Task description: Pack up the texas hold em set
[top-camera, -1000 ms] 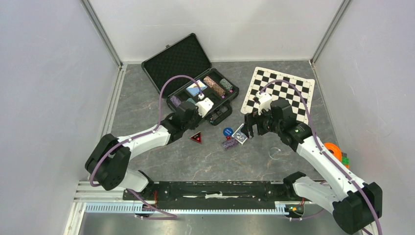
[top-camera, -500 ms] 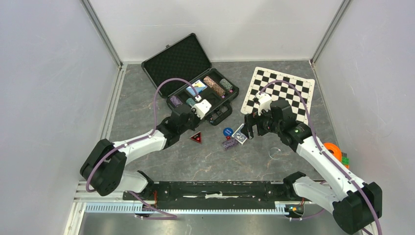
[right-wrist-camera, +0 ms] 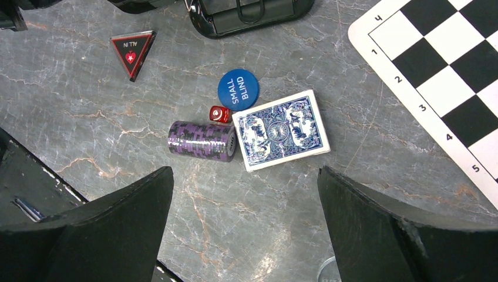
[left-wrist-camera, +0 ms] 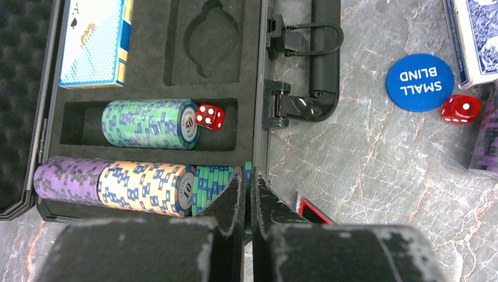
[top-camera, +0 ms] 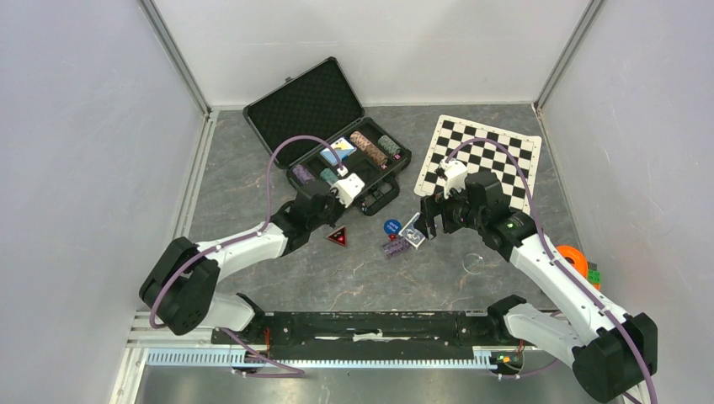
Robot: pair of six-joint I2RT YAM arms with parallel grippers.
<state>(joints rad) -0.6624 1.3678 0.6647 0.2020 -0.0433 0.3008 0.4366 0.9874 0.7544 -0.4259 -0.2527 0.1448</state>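
Observation:
My left gripper lowers first next, then releases the chip there, to get the held green chip from the tray's near edge to the row's green end.
The black briefcase [top-camera: 313, 99] lies open at the back, its tray [left-wrist-camera: 147, 82] holding a card deck [left-wrist-camera: 94, 41], a green-blue chip stack [left-wrist-camera: 150, 123], a red die [left-wrist-camera: 209, 116], and purple [left-wrist-camera: 67, 179], orange [left-wrist-camera: 144, 188] and green chips [left-wrist-camera: 214, 182]. My left gripper [left-wrist-camera: 247, 176] is at the tray's near edge [top-camera: 327, 200], shut on a green chip at the row's end. My right gripper [right-wrist-camera: 245, 171] is open and empty above a blue-backed deck [right-wrist-camera: 281, 129], a purple chip stack [right-wrist-camera: 201, 140], a red die [right-wrist-camera: 219, 113] and the blue SMALL BLIND button [right-wrist-camera: 238, 89].
A red-edged ALL IN triangle [right-wrist-camera: 133, 46] lies left of the button. The case handle [left-wrist-camera: 323, 59] sticks out toward the table. The checkered chess mat [top-camera: 480, 160] lies at the back right. An orange object [top-camera: 572, 257] and a clear disc [top-camera: 473, 263] are near the right arm.
My left gripper has shifted slightly left and to the front along the case's near edge. The right arm and the loose pieces have not moved.

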